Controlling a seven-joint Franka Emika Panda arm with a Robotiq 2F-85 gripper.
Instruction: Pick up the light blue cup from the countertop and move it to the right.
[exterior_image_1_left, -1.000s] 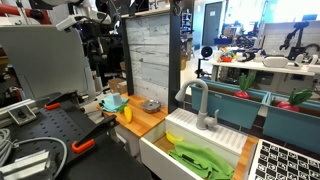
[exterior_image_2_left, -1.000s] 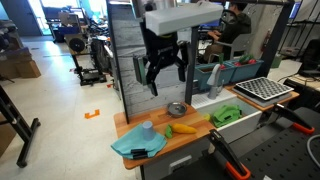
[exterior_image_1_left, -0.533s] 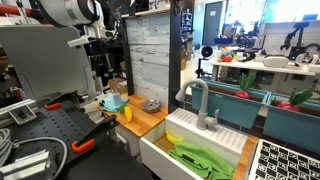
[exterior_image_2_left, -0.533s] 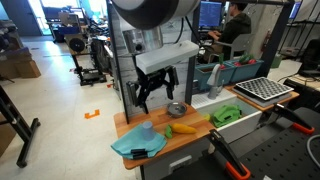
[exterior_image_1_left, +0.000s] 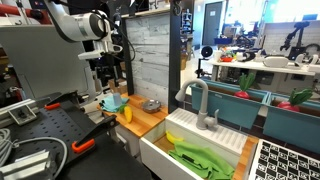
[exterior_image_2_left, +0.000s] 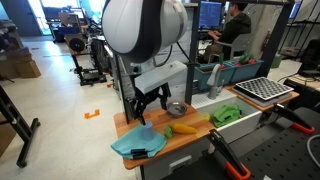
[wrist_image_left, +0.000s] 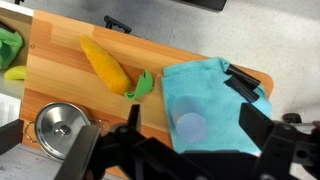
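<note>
The light blue cup on the cloth is below my gripper, and my open fingers are already lined up with both of its sides, so I will lower my gripper around it next.
The light blue cup stands on a light blue cloth at one end of the wooden countertop. In the wrist view my gripper is open, with one finger on each side of the cup and not touching it. In an exterior view the gripper hangs just above the cup and the cloth. In an exterior view the gripper is over the pale blue items, and the cup itself can be told apart there.
A yellow corn-like item with a green piece lies next to the cloth. A grey metal pot sits beyond it. A black clip lies on the cloth. The white sink holds a green cloth beside the grey tap.
The arm has come down from high above the cloth end of the countertop to just over the cup. The cup has not moved.
</note>
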